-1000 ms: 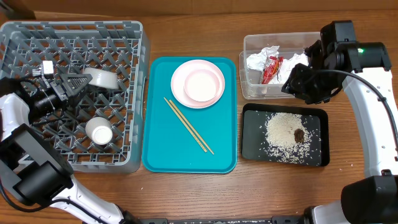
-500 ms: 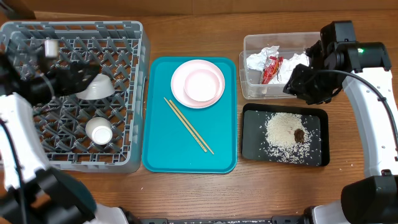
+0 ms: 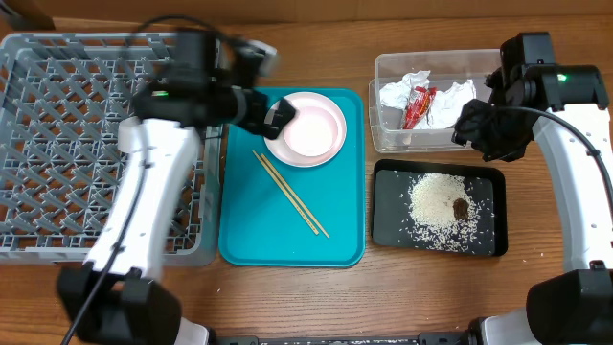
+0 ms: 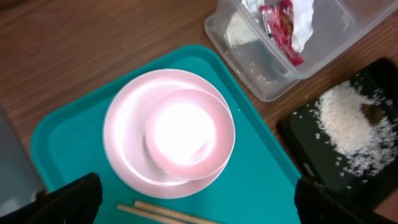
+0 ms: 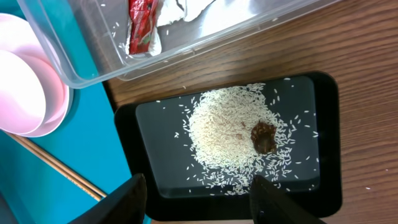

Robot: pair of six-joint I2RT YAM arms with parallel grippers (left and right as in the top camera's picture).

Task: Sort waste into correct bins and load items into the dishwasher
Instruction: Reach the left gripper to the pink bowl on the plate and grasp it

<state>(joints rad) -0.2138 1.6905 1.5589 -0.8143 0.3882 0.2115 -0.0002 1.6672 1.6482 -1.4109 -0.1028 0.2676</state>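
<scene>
The left gripper goes down onto the pinkish-white bowl's rim on the side toward the black tray next, since the bowl sits on the plate.
The round white plate with the pinkish-white bowl on it lies at the back of the teal tray. Two chopsticks lie in front of it. My left gripper is open and empty above the plate's left edge. In the left wrist view its fingers flank the plate and bowl. My right gripper is open and empty above the black tray, which holds rice and a brown scrap. The clear tub holds napkins and the red wrapper. The white bowl and cup are hidden.
The grey dish rack fills the left of the table, and my left arm crosses over its right half. The teal tray sits between the rack and the two bins. Bare wood lies along the front edge.
My left arm has swung right from the dish rack to the teal tray, leaving the white bowl behind. My right gripper has shifted slightly to the right.
</scene>
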